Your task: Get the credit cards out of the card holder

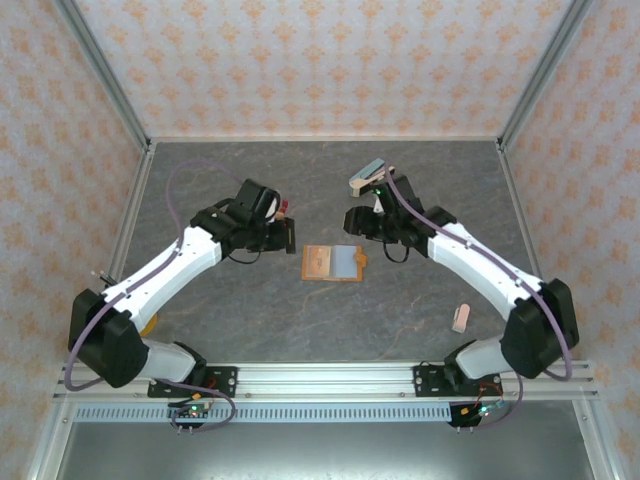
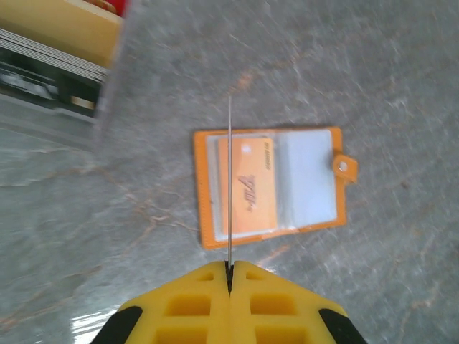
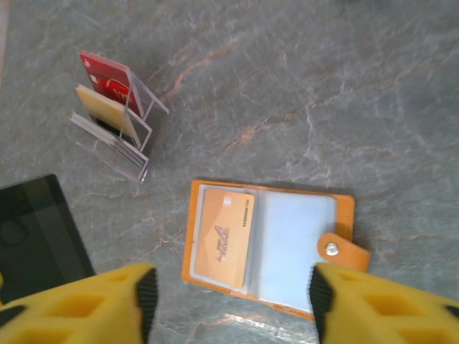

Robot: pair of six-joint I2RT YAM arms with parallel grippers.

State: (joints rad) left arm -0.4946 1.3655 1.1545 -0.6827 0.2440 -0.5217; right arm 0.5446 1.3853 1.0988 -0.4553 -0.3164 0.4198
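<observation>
Next, my left gripper moves over to the clear slotted card stand, turns and lowers the credit card beside the dark one, since cards already stand there.
The card holder (image 1: 335,263) lies open and flat on the grey table, orange-tan with a snap tab (image 3: 337,249) on its right side. An orange credit card (image 3: 224,236) sits in its left pocket, and the right pocket (image 2: 305,183) looks grey-blue. My left gripper (image 2: 229,266) is shut on a thin credit card (image 2: 229,179), seen edge-on above the holder. From above, that card is a black rectangle (image 1: 289,234) left of the holder. My right gripper (image 3: 231,304) stands open over the holder's near edge, holding nothing.
A clear slotted card stand (image 3: 115,129) with a red card and a tan card stands left of the holder, beside my left gripper (image 1: 280,232). A grey-blue wedge-shaped thing (image 1: 367,175) lies at the back. A small pink thing (image 1: 461,318) lies near the right arm's base.
</observation>
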